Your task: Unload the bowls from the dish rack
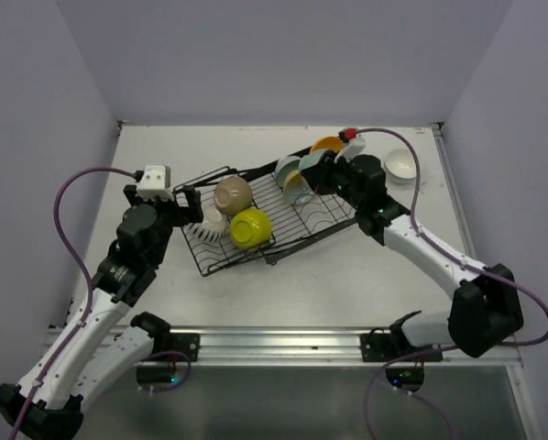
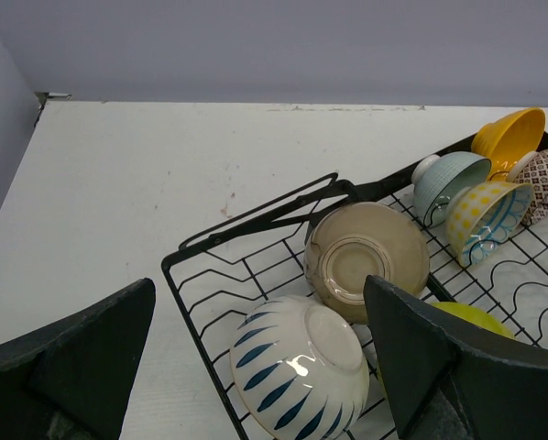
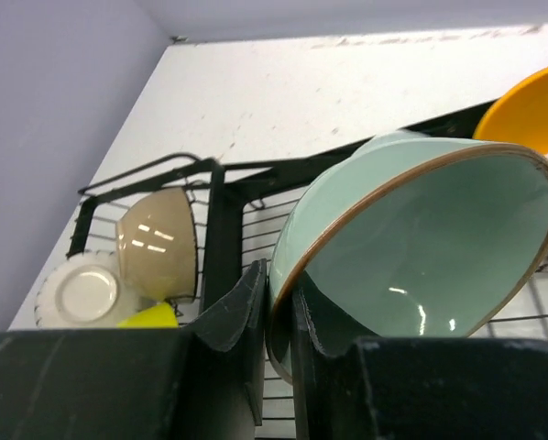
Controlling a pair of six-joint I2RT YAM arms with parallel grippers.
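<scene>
The teal-green bowl point(image 3: 421, 247) goes over the empty white bowl outside the rack, to my right gripper's right in the top view, next. Then my gripper lowers and releases.
The black wire dish rack point(image 1: 311, 220) lies slanted mid-table. In it are a beige bowl point(image 1: 233, 194), a lime-yellow bowl point(image 1: 251, 228), a white bowl with blue petals point(image 2: 301, 371), an orange-yellow bowl point(image 1: 327, 145) and several patterned bowls point(image 2: 489, 215) at the far end. My left gripper point(image 2: 260, 367) is open, a finger on each side of the white-and-blue bowl, above it. My right gripper point(image 3: 281, 307) is shut on the rim of a pale teal-green bowl point(image 3: 421, 247), tilted over the rack's far end.
A plain white bowl point(image 1: 402, 163) stands on the table at the far right, outside the rack. A red-capped fitting point(image 1: 351, 135) sits on my right gripper's wrist. Walls close in the table on the left, back and right.
</scene>
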